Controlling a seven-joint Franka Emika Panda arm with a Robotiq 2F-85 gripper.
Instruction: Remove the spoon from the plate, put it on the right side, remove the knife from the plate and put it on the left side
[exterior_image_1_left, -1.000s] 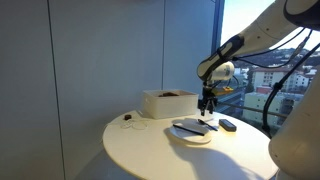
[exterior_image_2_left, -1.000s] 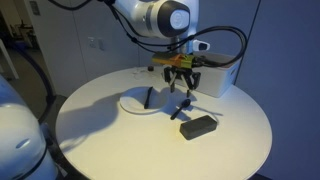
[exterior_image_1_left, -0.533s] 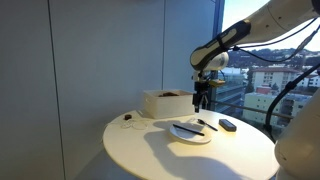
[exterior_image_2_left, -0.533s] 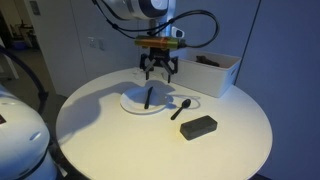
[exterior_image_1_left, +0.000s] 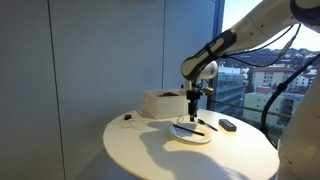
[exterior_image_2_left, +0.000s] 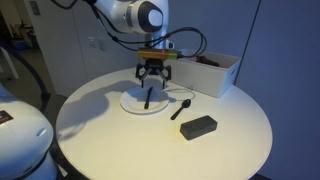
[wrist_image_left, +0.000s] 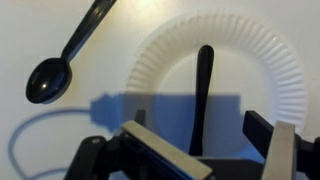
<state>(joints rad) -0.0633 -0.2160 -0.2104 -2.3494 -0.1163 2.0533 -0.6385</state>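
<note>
The gripper comes down toward the plate (exterior_image_2_left: 130, 103) next and closes on the knife's end nearest its fingers, as the knife lies below, between the open fingers.
The small white plate (exterior_image_2_left: 130, 103) lies mid-table, and it also shows in the wrist view (wrist_image_left: 285, 70) and in an exterior view (exterior_image_1_left: 190, 137). The long black knife (exterior_image_2_left: 148, 98) lies on it, seen in the wrist view (wrist_image_left: 203, 90) pointing away from me. The shorter black spoon (exterior_image_2_left: 184, 106) lies on the table beside the plate, off it, and also shows in the wrist view (wrist_image_left: 62, 58). My gripper (exterior_image_2_left: 153, 82) hangs open just over the plate, and in the wrist view (wrist_image_left: 205, 150) a finger sits on each side of the knife. It holds nothing.
A stubby black block (exterior_image_2_left: 198, 126) lies on the table past the spoon, on the right part. A white rectangular box (exterior_image_2_left: 215, 72) stands behind the plate. A small object with a cord (exterior_image_1_left: 127, 118) lies near the table's far rim.
My gripper has moved from above the spoon's side across to the plate and come down over the knife. The spoon stays on the table.
</note>
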